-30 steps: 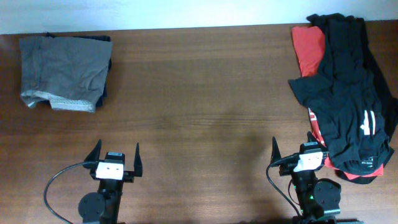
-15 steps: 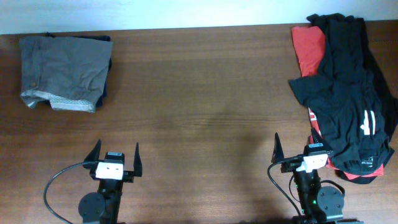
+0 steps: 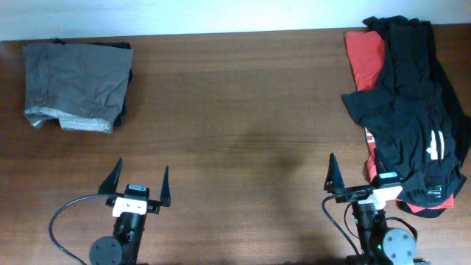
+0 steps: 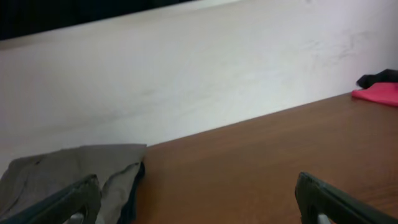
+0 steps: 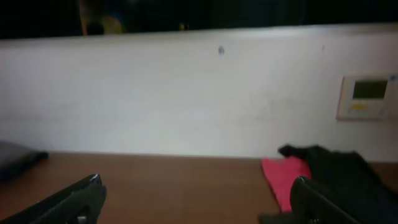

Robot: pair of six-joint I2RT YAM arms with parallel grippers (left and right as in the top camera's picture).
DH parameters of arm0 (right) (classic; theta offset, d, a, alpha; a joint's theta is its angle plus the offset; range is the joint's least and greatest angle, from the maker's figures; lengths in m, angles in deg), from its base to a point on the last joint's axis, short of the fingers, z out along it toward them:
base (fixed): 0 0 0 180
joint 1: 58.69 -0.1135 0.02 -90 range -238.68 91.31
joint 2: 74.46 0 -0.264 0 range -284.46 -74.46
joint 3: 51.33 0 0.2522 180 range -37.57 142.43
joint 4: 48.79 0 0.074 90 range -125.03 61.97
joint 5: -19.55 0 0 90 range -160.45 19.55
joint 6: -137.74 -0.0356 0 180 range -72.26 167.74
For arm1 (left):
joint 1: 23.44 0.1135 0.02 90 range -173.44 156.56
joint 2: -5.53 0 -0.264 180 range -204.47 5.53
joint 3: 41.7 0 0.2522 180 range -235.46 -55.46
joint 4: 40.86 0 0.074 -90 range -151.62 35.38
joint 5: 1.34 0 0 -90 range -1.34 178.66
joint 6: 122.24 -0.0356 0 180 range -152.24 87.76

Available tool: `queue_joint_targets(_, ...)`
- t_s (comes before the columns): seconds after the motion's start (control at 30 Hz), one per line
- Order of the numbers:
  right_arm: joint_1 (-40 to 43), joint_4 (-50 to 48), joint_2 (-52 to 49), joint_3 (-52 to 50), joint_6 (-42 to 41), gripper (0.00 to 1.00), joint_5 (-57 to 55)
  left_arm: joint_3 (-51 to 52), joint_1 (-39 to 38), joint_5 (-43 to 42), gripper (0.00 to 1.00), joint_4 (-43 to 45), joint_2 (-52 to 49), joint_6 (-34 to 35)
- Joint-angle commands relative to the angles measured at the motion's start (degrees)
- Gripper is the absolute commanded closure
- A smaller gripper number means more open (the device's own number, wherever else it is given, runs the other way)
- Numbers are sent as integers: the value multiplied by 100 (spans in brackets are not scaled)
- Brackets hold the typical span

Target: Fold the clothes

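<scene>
My right gripper moves outward and then down next, tilting its fingers onto the black T-shirt's pointed corner (image 3: 347,99) (image 5: 266,218), as the corner juts from the heap over bare wood.
The clothes lie in a heap at the table's right edge: a black T-shirt (image 3: 408,118) with white marks sprawls over a red one (image 3: 366,55). In the right wrist view the red shirt (image 5: 283,177) and the black shirt (image 5: 342,171) show ahead on the right. My right gripper (image 3: 355,175) (image 5: 199,202) is open and empty at the front edge, its right finger beside the heap's near end. At the front left, my left gripper (image 3: 141,175) (image 4: 199,202) also stands open and empty over bare wood.
A folded grey-brown garment (image 3: 77,85) (image 4: 68,168) with a pale patterned hem lies at the back left corner. The brown table (image 3: 235,110) ends at a white wall (image 5: 186,93) that carries a small control panel (image 5: 368,96).
Both wrists have risen. The right one has also drifted right, closer to the clothes heap. Both grippers stay open.
</scene>
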Motion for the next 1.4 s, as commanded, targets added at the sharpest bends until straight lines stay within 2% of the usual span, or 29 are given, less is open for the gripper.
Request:
queue_joint_targets(0.0, 48, -37, 48, 431, -94, 1, 50, -219, -17, -131, 1, 61, 55, -9)
queue_joint_targets(0.23, 48, -37, 4, 1115, 551, 1, 46, -920, -17, -131, 1, 55, -28, -9)
queue_joint_targets(0.4, 48, 151, -566, 1814, 549, 1, 20, -1572, -17, -201, 1, 37, -697, -9)
queue_joint_targets(0.53, 48, 693, -1576, 2675, 549, 1, 31, -2334, -17, -570, 1, -92, -1847, -9)
queue_joint_targets(0.63, 48, 1193, -2511, 3436, 549, 1, 33, -3163, -17, -710, 1, -581, -2896, -9)
queue_joint_targets(0.8, 46, 2291, -4271, 4876, 970, 1, 28, -4990, -17, -706, 1, -2114, -4937, -11)
queue_joint_targets(1.0, 48, 3871, -6502, 6579, 977, 1, 205, -6920, -24, -752, 1, -4019, -7335, -7)
queue_joint_targets(1.1, 48, 4317, -7427, 7053, 975, 1, 295, -7359, -61, -881, 1, -4476, -8133, -9)
queue_joint_targets(1.37, 48, 4113, -9023, 7130, 979, 1, 645, -7414, -87, -1274, 1, -4291, -9569, -7)
